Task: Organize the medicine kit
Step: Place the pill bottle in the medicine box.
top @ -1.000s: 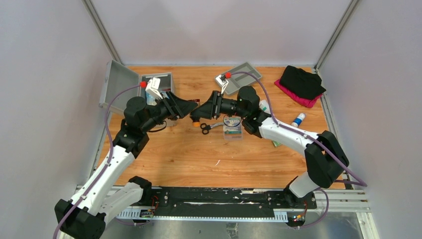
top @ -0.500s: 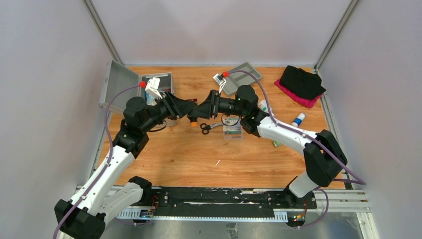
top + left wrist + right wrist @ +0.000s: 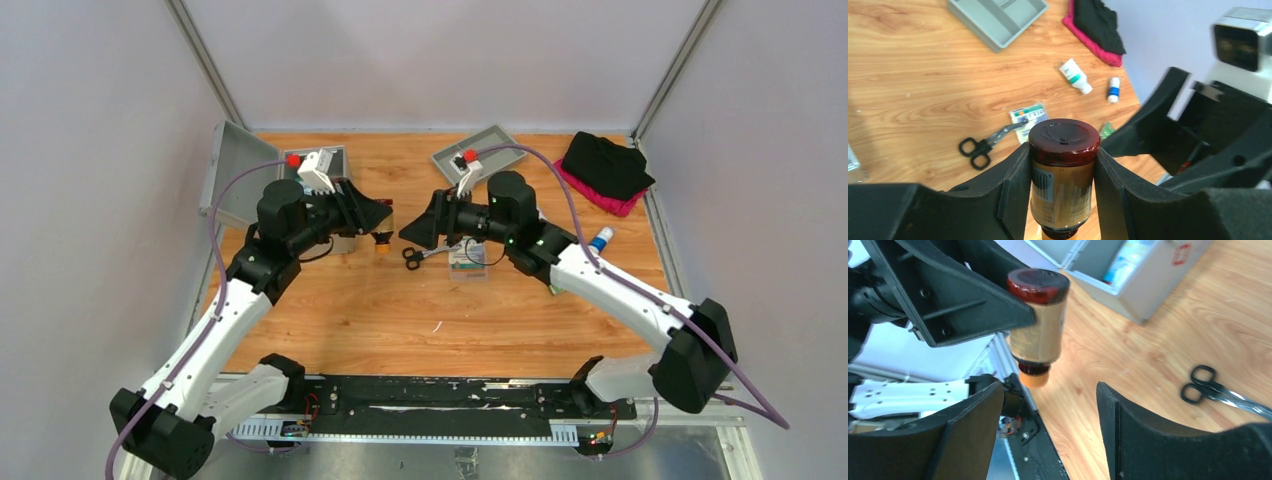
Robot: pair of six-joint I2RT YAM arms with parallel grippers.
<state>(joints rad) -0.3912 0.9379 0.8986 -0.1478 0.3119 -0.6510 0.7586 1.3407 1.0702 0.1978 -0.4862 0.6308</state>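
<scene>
My left gripper needs to swing over the packets in the medicine kit and turn its fingers down to lower the amber bottle (image 3: 1063,185) inside.
An amber bottle (image 3: 1063,185) with an orange cap sits clamped between my left gripper's (image 3: 1062,150) fingers. It hangs cap down above the table (image 3: 381,236), just right of the medicine kit (image 3: 330,160). The kit is a grey metal case standing open, its lid (image 3: 238,172) leaning back to the left, with packets inside (image 3: 1143,280). My right gripper (image 3: 1048,390) faces the bottle (image 3: 1038,325) from the right with a gap between them. Its jaws are open and hold nothing. In the top view it (image 3: 412,230) hovers over the scissors.
Black-handled scissors (image 3: 412,257) and a small printed box (image 3: 467,262) lie mid-table under the right arm. A grey compartment tray (image 3: 480,150) sits at the back. A black cloth on a red pouch (image 3: 605,165) lies back right, with a white, blue-banded tube (image 3: 600,240) nearby.
The right gripper opened, let go of the bottle and drew back to the right. The left gripper closed on the bottle and keeps it, shifted slightly left.
</scene>
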